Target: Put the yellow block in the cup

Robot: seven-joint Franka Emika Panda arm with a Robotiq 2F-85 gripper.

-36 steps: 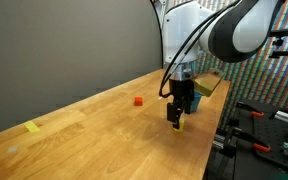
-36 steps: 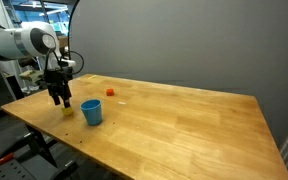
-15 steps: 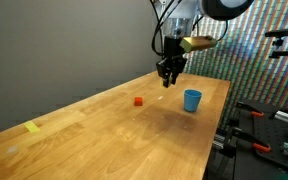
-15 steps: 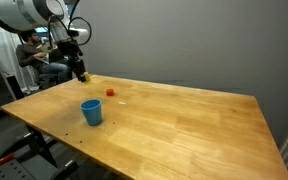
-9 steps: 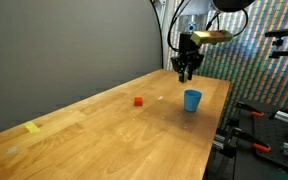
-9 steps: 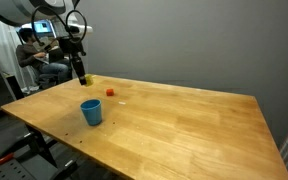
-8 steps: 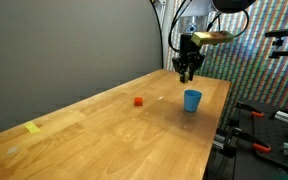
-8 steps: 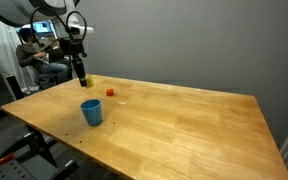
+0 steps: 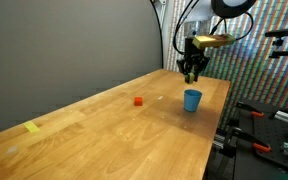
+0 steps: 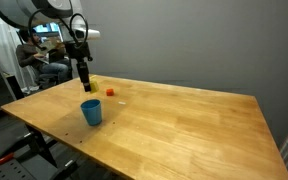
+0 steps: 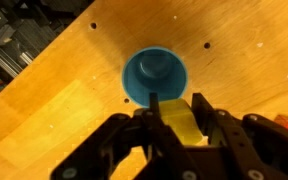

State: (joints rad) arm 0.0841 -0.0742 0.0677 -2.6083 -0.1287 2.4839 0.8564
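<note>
The cup stands below my gripper's fingers. My gripper will next move gently over and down toward the opening of the light-blue cup (image 11: pixel 155 74) to let go of the yellow block (image 11: pixel 178 122).
The yellow block (image 11: pixel 178 122) is clamped between my gripper's (image 11: pixel 177 108) black fingers in the wrist view. Just beyond the fingertips lies the open mouth of the light-blue cup (image 11: pixel 154 76), seen from straight above. In both exterior views the gripper (image 9: pixel 193 76) (image 10: pixel 85 84) hangs in the air above the cup (image 9: pixel 191 100) (image 10: pixel 91 111), which stands upright on the wooden table (image 9: pixel 104 130). A speck of yellow shows at the fingertips (image 10: pixel 86 86).
A small red block (image 9: pixel 138 100) (image 10: pixel 111 92) lies on the table a short way from the cup. A flat yellow piece (image 9: pixel 32 127) lies near the far end of the table. A grey wall (image 10: pixel 184 45) backs the table. A person (image 10: pixel 36 60) sits behind the arm.
The arm has carried the yellow block sideways from beside the cup to a spot above it. The gripper has closed on the block.
</note>
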